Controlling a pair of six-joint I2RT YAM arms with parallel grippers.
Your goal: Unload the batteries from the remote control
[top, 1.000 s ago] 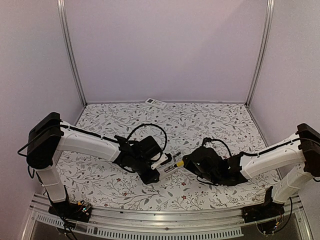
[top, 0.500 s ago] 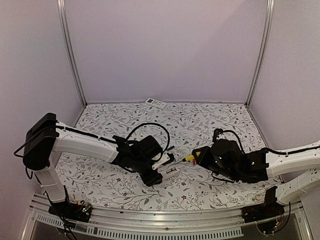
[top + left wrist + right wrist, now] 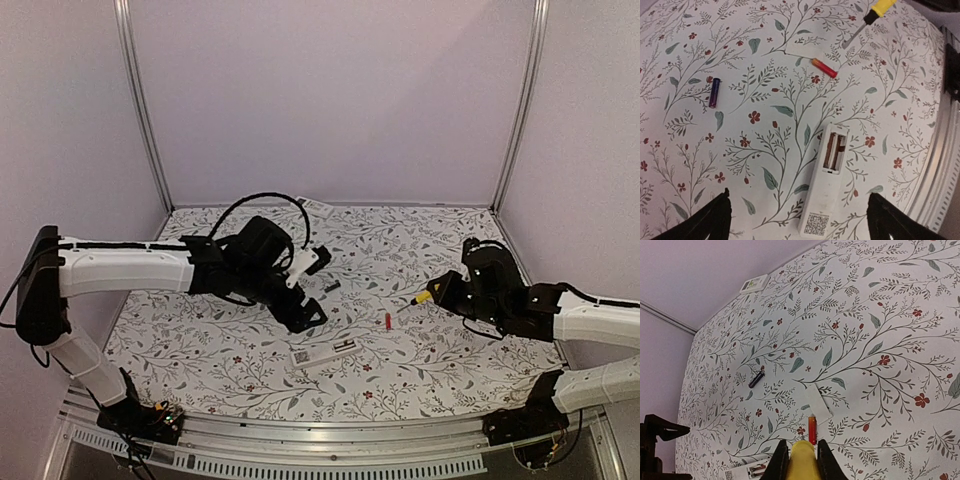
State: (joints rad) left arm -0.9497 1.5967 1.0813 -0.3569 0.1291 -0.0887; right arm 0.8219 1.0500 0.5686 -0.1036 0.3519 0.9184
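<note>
I will lower the yellow-handled screwdriver (image 3: 425,297) with my right gripper next and release it on the tabletop beside the reddish battery, because both batteries are already loose and out of the remote.
The slim white remote control (image 3: 325,352) (image 3: 826,190) lies back-up on the table near the front, and its battery compartment (image 3: 835,151) shows no cells. The reddish battery (image 3: 388,321) (image 3: 824,67) (image 3: 812,429) and the dark battery (image 3: 331,285) (image 3: 714,92) (image 3: 756,379) lie loose on the table, apart from the remote. My left gripper (image 3: 312,288) (image 3: 802,220) hovers open above the remote, holding nothing. My right gripper (image 3: 440,292) (image 3: 801,460) is shut on the yellow-handled screwdriver (image 3: 425,297) (image 3: 802,462), to the right of the reddish battery.
A small white cover plate (image 3: 818,404) lies beside the reddish battery. A broader white remote (image 3: 313,207) (image 3: 753,284) rests by the back wall. The screwdriver's tip (image 3: 852,37) points toward the reddish battery. A metal rail (image 3: 330,455) runs along the table's near edge.
My left gripper opened, let go of the remote onto the table and rose back to the left. My right arm drew back to the right with the screwdriver. Both batteries now lie on the table.
</note>
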